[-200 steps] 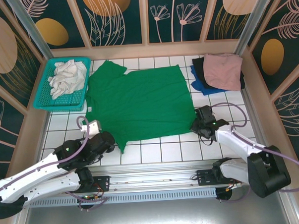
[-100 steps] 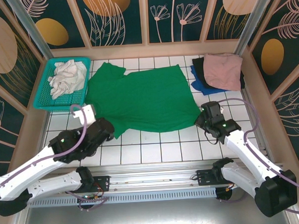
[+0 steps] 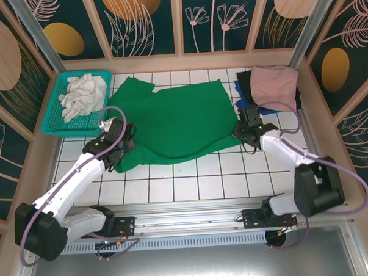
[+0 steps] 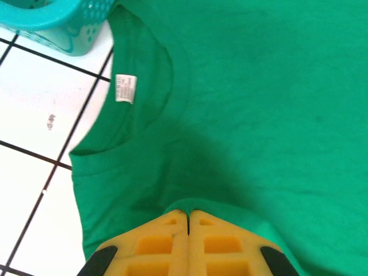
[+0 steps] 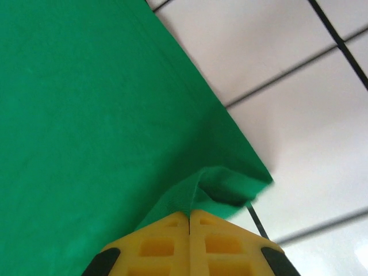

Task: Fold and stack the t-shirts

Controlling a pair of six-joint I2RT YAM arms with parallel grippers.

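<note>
My left gripper will take the pinched fold outward and down, then release it, as the collar's curved edge is still outward of it and below my gripper.
A bright green t-shirt lies spread over the middle of the tiled table, its near edge lifted and carried over the rest. My left gripper is shut on that green cloth at the shirt's left side; the left wrist view has the yellow fingers pinching a fold of the green t-shirt below the collar and its white label. My right gripper is shut on the shirt's right near corner, the corner of the green t-shirt bunched at the yellow fingertips. Folded pink, black and blue t-shirts sit stacked at the back right.
A teal mesh basket holding white cloth stands at the back left, its corner close to the collar. Patterned walls enclose the table on three sides. White tiles lie bare in front of the shirt.
Both arms have swung away from me with the shirt's near edge, folding the lower part over the upper. The green shirt now covers less of the table.
</note>
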